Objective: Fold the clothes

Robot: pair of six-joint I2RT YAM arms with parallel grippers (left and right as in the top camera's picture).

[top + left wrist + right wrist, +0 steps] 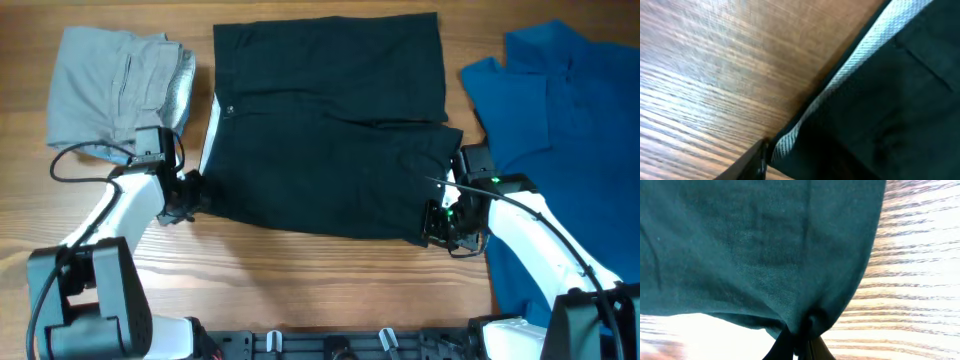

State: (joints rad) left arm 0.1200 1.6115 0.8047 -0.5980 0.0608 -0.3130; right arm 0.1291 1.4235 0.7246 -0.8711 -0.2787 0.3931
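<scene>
The pinched near corner moves outward in my right gripper next, toward the shorts' far corner by the blue polo (424, 36), which lies outward, and is released there.
Black shorts (330, 130) lie spread in the middle of the wooden table, partly folded, with a pale inner waistband strip (211, 130) along their left edge. My left gripper (190, 192) is closing on the shorts' front left corner; the left wrist view shows the dark cloth (880, 115) and its light woven edge (790, 137) at one finger. My right gripper (440, 222) is shut on the shorts' front right corner; the right wrist view shows the cloth (765, 245) bunched between the fingers (802, 347).
A folded grey garment (115, 90) lies at the back left. A blue polo shirt (565, 130) lies on the right, running down to the front edge. Bare wood (320, 280) shows in front of the shorts.
</scene>
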